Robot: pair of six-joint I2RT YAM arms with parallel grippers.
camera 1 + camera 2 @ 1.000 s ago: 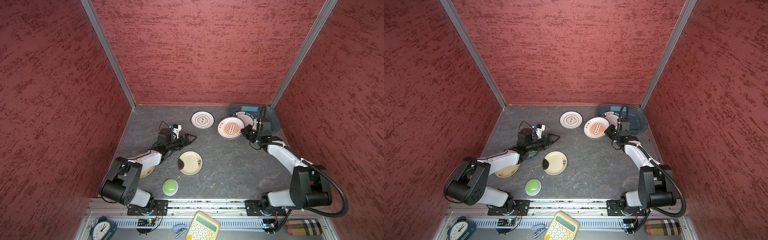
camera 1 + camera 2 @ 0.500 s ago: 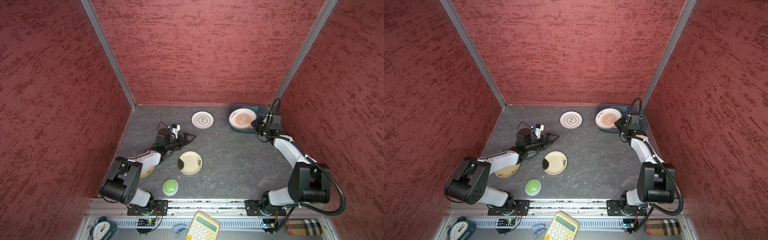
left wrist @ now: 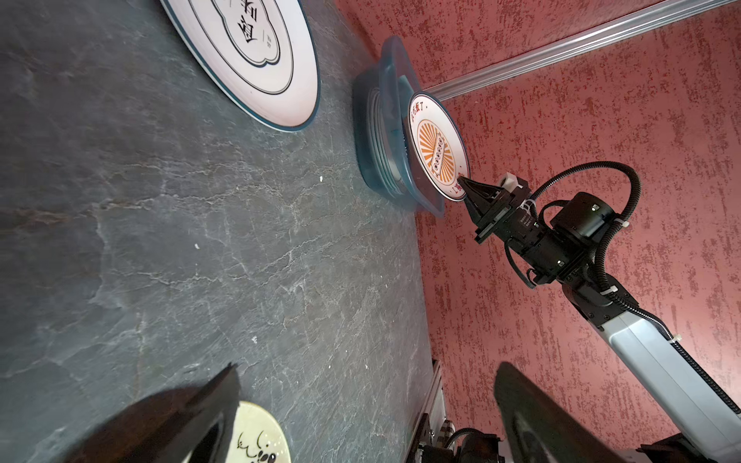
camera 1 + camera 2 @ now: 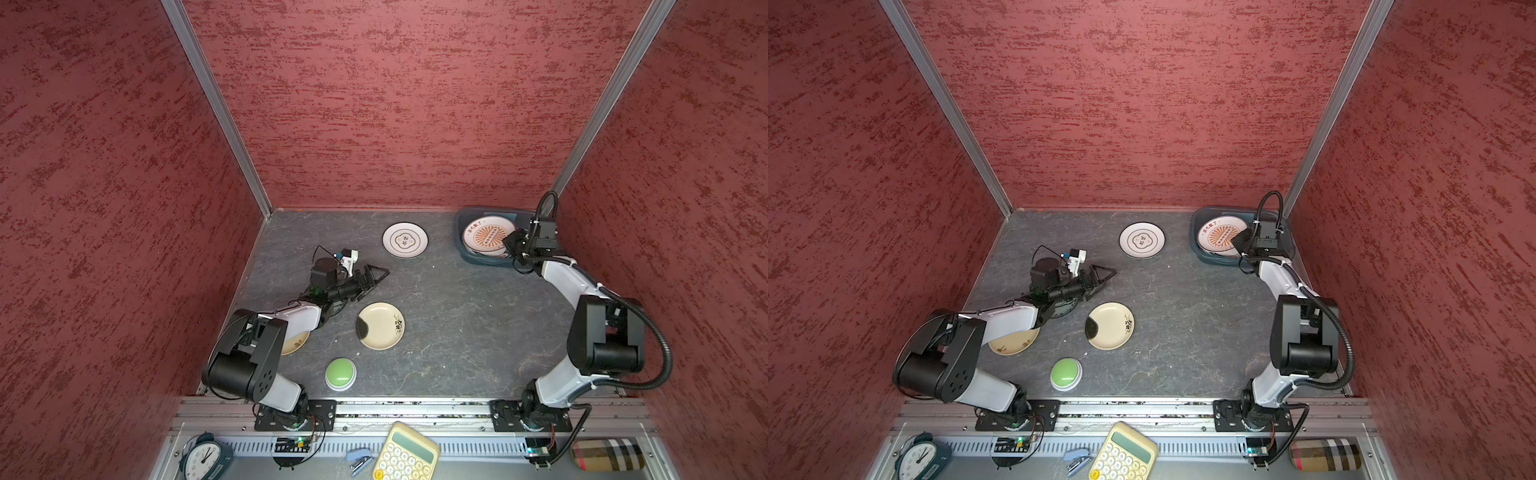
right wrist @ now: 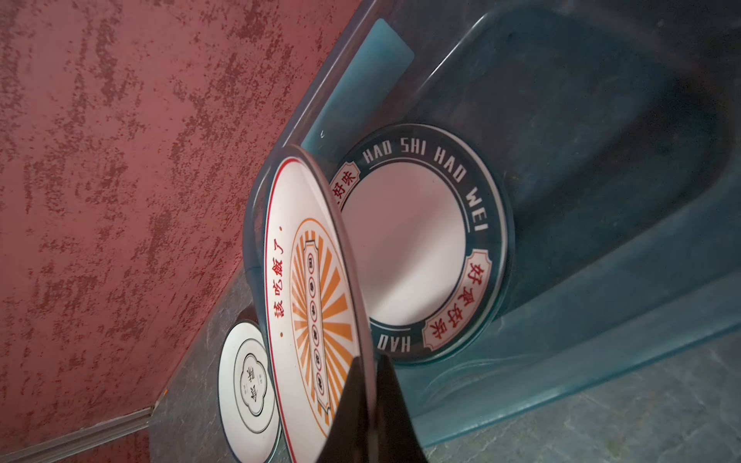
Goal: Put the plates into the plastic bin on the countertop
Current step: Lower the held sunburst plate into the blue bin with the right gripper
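I will lower my right gripper toward the dark-green-rimmed plate (image 5: 420, 243) and let go of the orange plate's rim there, because the orange sunburst plate (image 5: 312, 280) is still hanging tilted above the bin's bottom.
My right gripper (image 4: 509, 243) (image 5: 371, 401) is shut on the rim of an orange sunburst plate (image 4: 487, 234) (image 5: 312, 280). It holds the plate tilted over the plastic bin (image 4: 467, 253) (image 5: 601, 200) at the back right of the countertop (image 4: 457, 311). In the bin lies a plate with a dark-green rim (image 5: 405, 240). A white plate (image 4: 404, 240) and a cream plate (image 4: 380, 325) lie on the countertop. Another cream plate (image 4: 1013, 343) and a patterned one (image 4: 1068, 307) lie partly under the left arm. My left gripper (image 4: 380, 272) (image 3: 365, 401) hovers open and empty beside the cream plate.
A green dome button (image 4: 340, 372) sits near the front edge. Red walls close in the left, back and right sides, and the bin stands against the back right corner. A calculator (image 4: 405, 453), a clock (image 4: 203, 457) and a stapler (image 4: 359, 459) lie beyond the front rail.
My right gripper has carried the orange sunburst plate rightward, from beside the bin to above it. The left arm has stayed still.
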